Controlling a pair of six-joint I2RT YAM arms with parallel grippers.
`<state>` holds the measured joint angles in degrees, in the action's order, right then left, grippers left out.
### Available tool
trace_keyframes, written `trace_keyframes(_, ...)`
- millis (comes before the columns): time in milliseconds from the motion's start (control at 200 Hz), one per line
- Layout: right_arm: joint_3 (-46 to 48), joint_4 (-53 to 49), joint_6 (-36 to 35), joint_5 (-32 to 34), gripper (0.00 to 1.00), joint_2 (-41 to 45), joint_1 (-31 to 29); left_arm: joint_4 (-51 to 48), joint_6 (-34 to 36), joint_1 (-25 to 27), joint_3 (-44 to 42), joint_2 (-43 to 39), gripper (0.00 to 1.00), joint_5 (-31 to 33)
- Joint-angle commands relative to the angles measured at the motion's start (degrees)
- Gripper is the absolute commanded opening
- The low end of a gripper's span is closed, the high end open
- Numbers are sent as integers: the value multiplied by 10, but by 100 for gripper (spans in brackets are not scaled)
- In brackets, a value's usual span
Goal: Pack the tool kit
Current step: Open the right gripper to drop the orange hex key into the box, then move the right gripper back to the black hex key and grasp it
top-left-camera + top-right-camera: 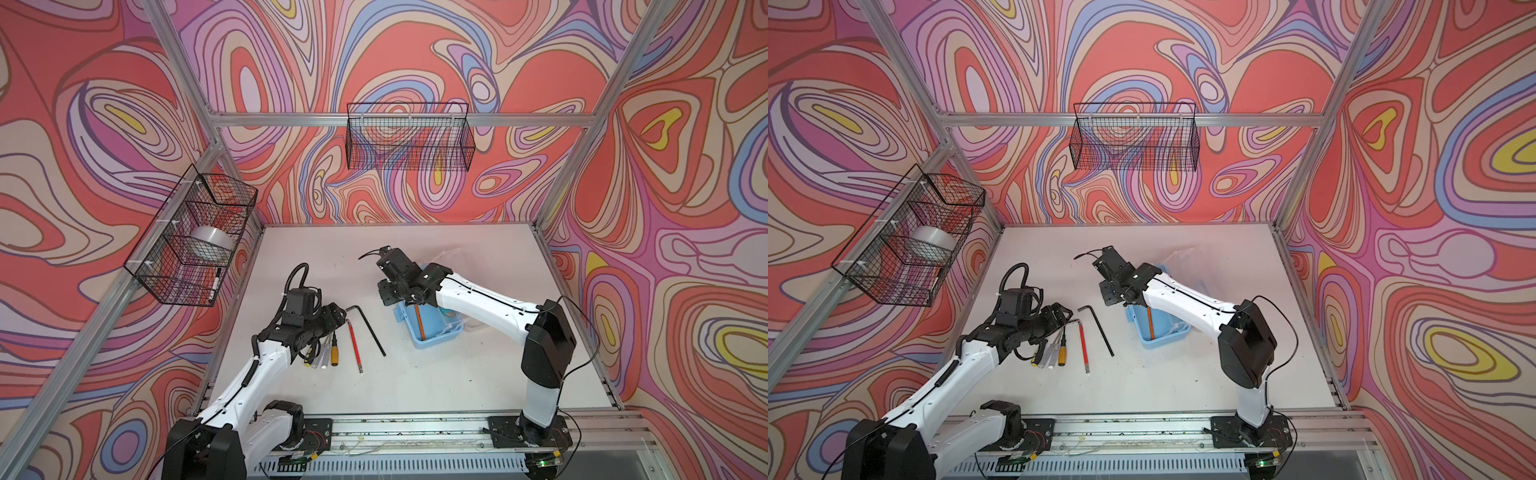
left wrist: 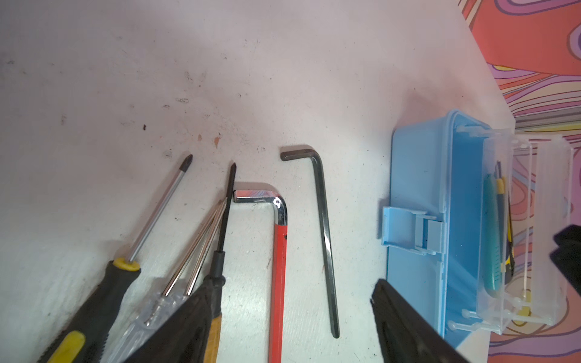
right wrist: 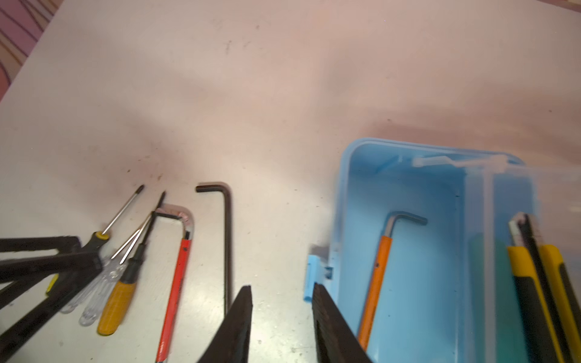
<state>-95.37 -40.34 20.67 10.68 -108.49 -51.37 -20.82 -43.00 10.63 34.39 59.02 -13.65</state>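
Observation:
I should move my open right gripper away from the box and down onto the key's mid-shaft (image 1: 371, 331) (image 3: 228, 260), because the black hex key has bare table on both sides.
The tool kit's light-blue box (image 1: 432, 332) (image 1: 1160, 334) lies open on the white table, its clear lid (image 2: 528, 220) swung back. An orange-handled hex key (image 3: 375, 283) and yellow-black utility knives (image 3: 531, 289) lie inside. Left of the box lie a black hex key (image 1: 370, 330) (image 2: 323, 220), a red-handled hex key (image 1: 355, 347) (image 2: 278, 267) and several screwdrivers (image 1: 324, 353) (image 2: 125, 273). My left gripper (image 1: 337, 318) (image 2: 294, 284) hovers open over both loose hex keys. My right gripper (image 1: 387, 293) (image 3: 282, 287) is open and empty above the box's latch (image 3: 312, 276).
A black wire basket (image 1: 195, 237) on the left wall holds a white bowl (image 1: 212, 243) and a marker (image 1: 215, 284). A second wire basket (image 1: 409, 137) hangs on the back wall. Aluminium rails frame the table (image 1: 415, 382).

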Motion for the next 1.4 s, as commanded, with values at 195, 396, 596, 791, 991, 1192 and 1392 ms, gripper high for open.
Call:
trace_keyframes(195, -82, -51, -12, -11, 25, -122, -35, -46, 7, 6, -28, -61, 78, 37)
trace_keyframes(396, -113, -66, -16, -22, 31, -174, -40, -9, -6, 6, -42, -41, 78, -5)
trace_keyframes(596, -119, -66, -16, -31, 34, -203, -40, 14, -11, 6, -43, -29, 78, -19)
trace_keyframes(791, -124, -58, -16, -54, 33, -225, -41, 31, -19, 6, -65, -18, 78, -30)
trace_keyframes(991, -134, -61, -16, -54, 30, -243, -41, 41, -32, 4, -83, -29, 78, -24)
trace_keyframes(1192, -144, -64, -16, -55, 27, -258, -41, 29, -36, -9, -88, -42, 77, -19)
trace_keyframes(1392, -153, -72, -15, -51, 24, -270, -42, 28, -36, -31, -100, -61, 77, -24)
